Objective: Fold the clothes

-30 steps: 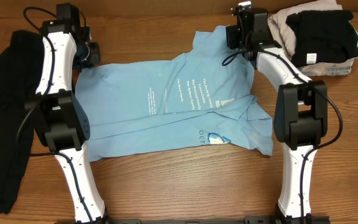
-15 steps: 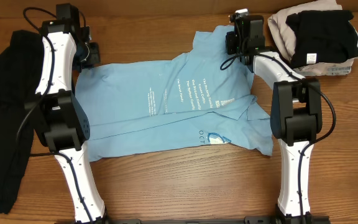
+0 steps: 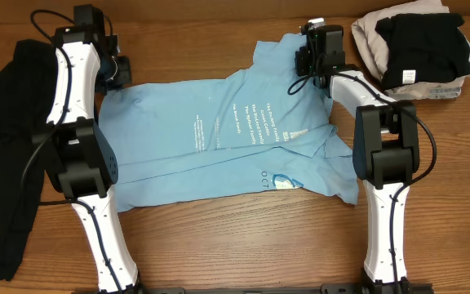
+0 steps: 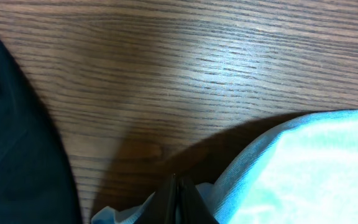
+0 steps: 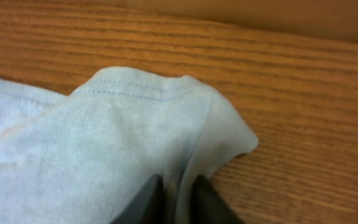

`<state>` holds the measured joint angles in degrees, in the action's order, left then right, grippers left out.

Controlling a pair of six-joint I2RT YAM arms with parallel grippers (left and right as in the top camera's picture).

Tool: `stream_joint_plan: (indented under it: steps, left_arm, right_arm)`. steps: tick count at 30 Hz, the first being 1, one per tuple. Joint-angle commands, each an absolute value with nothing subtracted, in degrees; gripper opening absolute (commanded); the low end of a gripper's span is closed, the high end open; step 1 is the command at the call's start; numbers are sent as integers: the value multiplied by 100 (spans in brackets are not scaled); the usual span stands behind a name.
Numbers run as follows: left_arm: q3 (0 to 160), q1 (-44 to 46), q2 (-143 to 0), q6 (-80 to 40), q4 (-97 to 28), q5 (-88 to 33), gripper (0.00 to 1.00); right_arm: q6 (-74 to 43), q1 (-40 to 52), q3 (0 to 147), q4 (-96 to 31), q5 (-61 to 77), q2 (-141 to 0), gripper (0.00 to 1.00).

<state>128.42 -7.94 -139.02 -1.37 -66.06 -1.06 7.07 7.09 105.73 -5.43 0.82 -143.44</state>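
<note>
The shirt's near corner [image 3: 126,199] by the black garment lies back from my left gripper, which should next carry the hem up, back, down onto it and release.
The light blue T-shirt [image 3: 219,139] lies spread across the table's middle, white lettering up and its right part rumpled. My left gripper [image 3: 119,73] is at the shirt's far left corner. In the left wrist view its jaws [image 4: 178,182] are shut, with blue fabric [image 4: 303,168] bunched on both sides of them. My right gripper [image 3: 304,64] is at the shirt's far right part. In the right wrist view its jaws [image 5: 178,185] are closing on a raised fold of the shirt [image 5: 104,143] near a stitched hem.
A large black garment [image 3: 2,163] lies along the left edge and also shows in the left wrist view [image 4: 17,137]. A pile of beige and black clothes [image 3: 419,45] sits at the far right corner. Bare wood lies in front of the shirt.
My right gripper has moved down onto the shirt's far edge and is closing on the fabric. The left arm has not moved.
</note>
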Motion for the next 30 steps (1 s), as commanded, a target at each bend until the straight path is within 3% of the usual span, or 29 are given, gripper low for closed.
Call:
stream_joint_plan:
  steps: [1,2,15,30]
  left_arm:
    - [12943,-773,-13756,-193,-6617,-150,4]
    - [12943,-773,-13756,-193,-6617,-150,4]
    - [12980,-775,-13714,-244,-6580,-152,4]
    - [13336,-773,-12932,-475,-7328,-152,4]
  right_arm:
    - [554,668,10593,-445,-104,-14414,7]
    - [554,668,10593,-427,-102,-14414,4]
    - [489,668,10595,-996,-78,-13489,4]
    - [445,668,10595,-3402,137,-11928,4]
